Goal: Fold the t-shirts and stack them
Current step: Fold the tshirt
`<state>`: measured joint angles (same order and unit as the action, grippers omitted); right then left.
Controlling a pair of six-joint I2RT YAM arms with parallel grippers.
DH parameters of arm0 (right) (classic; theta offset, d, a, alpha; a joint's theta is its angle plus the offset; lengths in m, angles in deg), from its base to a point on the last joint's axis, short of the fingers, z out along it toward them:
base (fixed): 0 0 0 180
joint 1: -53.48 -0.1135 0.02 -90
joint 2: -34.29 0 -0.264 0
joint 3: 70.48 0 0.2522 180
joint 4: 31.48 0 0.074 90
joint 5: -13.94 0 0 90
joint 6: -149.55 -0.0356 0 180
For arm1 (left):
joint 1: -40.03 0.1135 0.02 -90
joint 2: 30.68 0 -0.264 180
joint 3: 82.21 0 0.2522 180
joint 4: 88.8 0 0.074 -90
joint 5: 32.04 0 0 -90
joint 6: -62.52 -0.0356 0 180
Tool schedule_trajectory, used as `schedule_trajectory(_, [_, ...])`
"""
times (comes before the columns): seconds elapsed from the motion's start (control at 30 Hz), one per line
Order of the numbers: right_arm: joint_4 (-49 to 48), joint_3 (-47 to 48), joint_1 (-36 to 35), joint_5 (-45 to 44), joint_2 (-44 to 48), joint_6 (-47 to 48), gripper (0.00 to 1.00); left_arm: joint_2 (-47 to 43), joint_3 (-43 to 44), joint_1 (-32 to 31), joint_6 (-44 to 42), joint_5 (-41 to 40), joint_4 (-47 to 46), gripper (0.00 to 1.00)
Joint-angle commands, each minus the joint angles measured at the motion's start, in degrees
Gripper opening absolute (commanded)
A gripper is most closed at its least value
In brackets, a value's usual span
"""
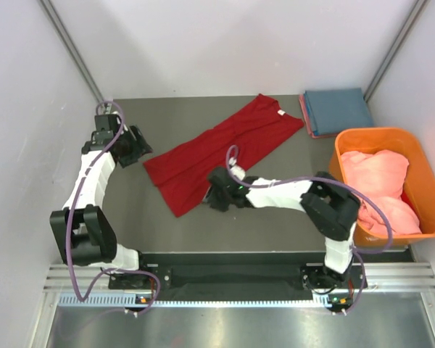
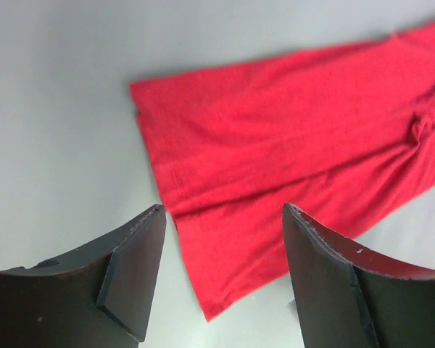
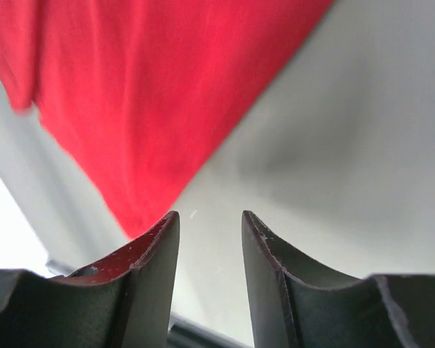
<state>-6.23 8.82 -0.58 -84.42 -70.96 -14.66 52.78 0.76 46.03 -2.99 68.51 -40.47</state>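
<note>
My right gripper moves down toward the left in the top view onto the red t-shirt's near corner (image 1: 177, 213) (image 3: 135, 228) next, since bare table lies between its fingers.
A deep red t-shirt (image 1: 257, 130) lies as a long folded strip, slanting from the table's left part toward the back right, white neck label at its far end. My left gripper (image 1: 141, 148) hovers open just left of the strip's near-left end; the left wrist view shows the red t-shirt (image 2: 290, 130) below and beyond my left gripper (image 2: 221, 210), nothing held. My right gripper (image 1: 216, 192) stands open at the strip's front edge. The right wrist view shows bare table between my right gripper's (image 3: 210, 217) fingers, and the red cloth (image 3: 152, 87) beyond them. A folded blue t-shirt (image 1: 338, 109) lies back right.
An orange tub (image 1: 377, 135) at the right edge holds crumpled salmon-pink t-shirts (image 1: 377, 181). A salmon-pink edge (image 1: 305, 116) shows under the blue shirt. The grey table (image 1: 167, 116) is bounded by white walls at left, back and right.
</note>
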Motion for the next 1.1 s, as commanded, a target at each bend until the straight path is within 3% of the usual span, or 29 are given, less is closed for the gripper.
schedule_trajectory(0.0, [-3.92,5.47,-4.9,0.27,-3.55,-11.1,0.4,0.2,-0.74,2.43,1.61,0.87,-3.19,0.7])
schedule_trajectory(0.3, [-10.08,7.06,-9.83,0.88,-10.05,-21.57,0.41,2.32,-0.48,4.9,1.88,3.6,-2.93,0.7])
schedule_trajectory(0.73, [-10.08,11.45,-12.12,1.15,-16.03,-25.19,0.38,3.02,-0.57,6.74,2.49,6.85,-3.63,0.7])
schedule_trajectory(0.77, [-10.34,11.37,-12.29,1.15,-16.21,-25.19,0.35,3.2,-0.48,6.92,2.58,7.12,-3.63,0.7])
schedule_trajectory(0.83, [-11.05,10.49,-12.38,0.89,-15.95,-24.58,0.18,3.11,-0.57,6.92,2.58,7.56,-3.63,0.7])
schedule_trajectory(0.93, [-11.13,7.69,-12.47,-0.6,-13.85,-23.87,0.0,3.2,-0.66,6.92,2.14,8.08,-3.45,0.7])
schedule_trajectory(1.07, [-12.71,2.5,-11.86,-2.19,-9.98,-21.51,0.0,2.5,-2.06,6.83,1.88,11.07,-5.12,0.71])
